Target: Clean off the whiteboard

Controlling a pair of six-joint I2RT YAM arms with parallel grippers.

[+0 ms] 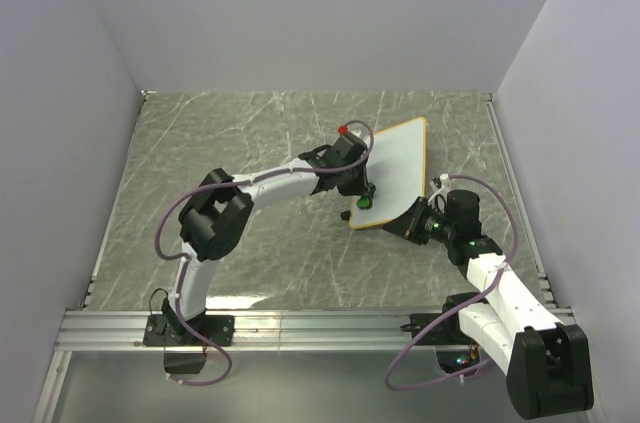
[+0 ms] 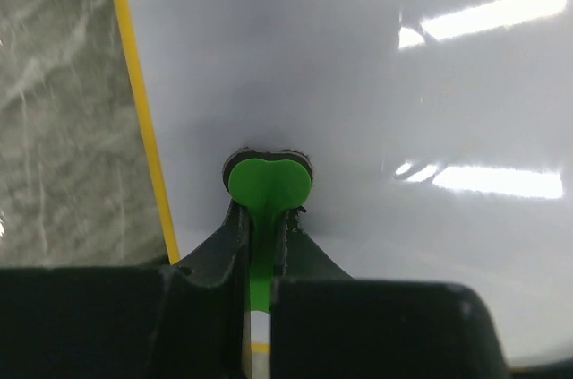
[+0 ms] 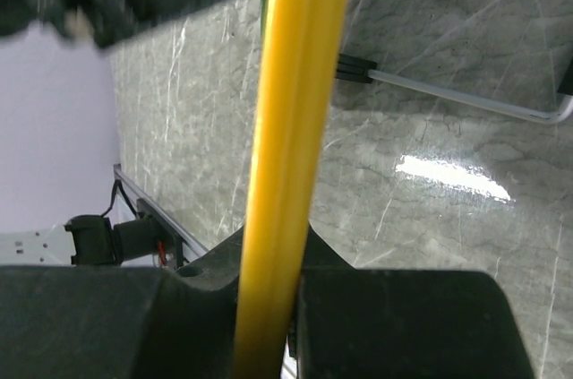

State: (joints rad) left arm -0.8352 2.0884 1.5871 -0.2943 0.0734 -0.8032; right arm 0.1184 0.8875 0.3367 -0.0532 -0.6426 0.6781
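Observation:
I will lift my left gripper, move it past the whiteboard's yellow frame and lower it to let go, as open marble lies below it and to the left in the top view.
The whiteboard [image 1: 398, 171] is white with a thin yellow frame and lies tilted at centre right of the table. Its face [image 2: 376, 83] shows no marks in the left wrist view. My left gripper [image 1: 364, 198] is shut on a small green eraser [image 2: 269, 184] and presses it on the board near the left frame edge [image 2: 143, 128]. My right gripper [image 1: 412, 222] is shut on the board's yellow frame [image 3: 291, 128] at its near corner. A wire stand with a black foot [image 3: 355, 67] shows under the board.
The grey marble tabletop [image 1: 240, 143] is bounded by white walls on three sides. A metal rail [image 1: 300, 328] runs along the near edge with both arm bases on it. Purple cables loop beside each arm.

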